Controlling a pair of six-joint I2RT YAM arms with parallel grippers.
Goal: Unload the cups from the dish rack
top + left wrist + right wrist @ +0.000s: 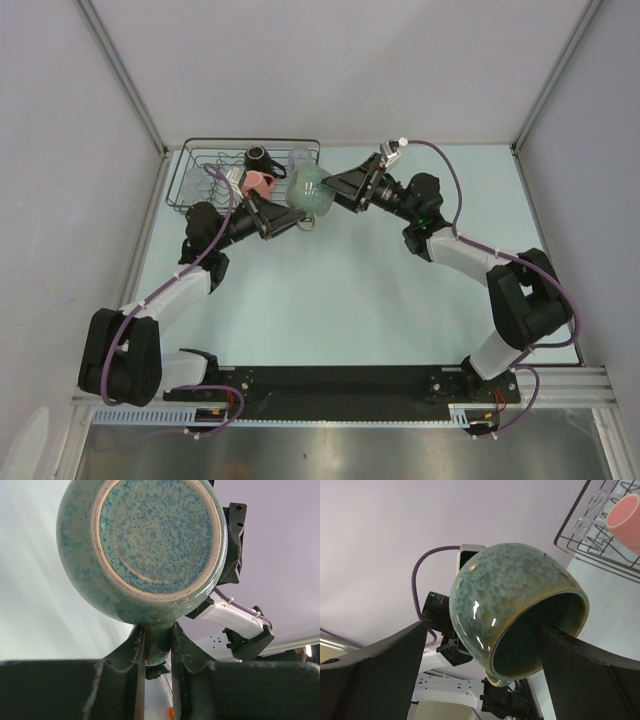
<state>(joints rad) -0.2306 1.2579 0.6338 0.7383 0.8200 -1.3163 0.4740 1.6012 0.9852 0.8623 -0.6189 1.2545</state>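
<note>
My right gripper moves to the left in the top view next, farther over the cup's rim (324,196) (496,649), and closes, since the cup's side lies between its open fingers.
The pale green-teal cup (310,189) hangs in the air just right of the dish rack (200,160). My left gripper (300,218) is shut on its handle; the left wrist view shows the cup's underside (155,540) above the gripper (157,640). My right gripper (338,190) is open around the cup (510,600), one finger at the cup's mouth and the other finger (375,675) apart from its outer wall. The pink cup (260,183), black mug (258,157) and clear glass tumbler (300,157) sit in the rack.
The rack (590,545) with the pink cup (625,515) shows at the upper right of the right wrist view. Grey walls enclose the pale table (350,300) on three sides. The right arm (235,620) shows behind the cup in the left wrist view.
</note>
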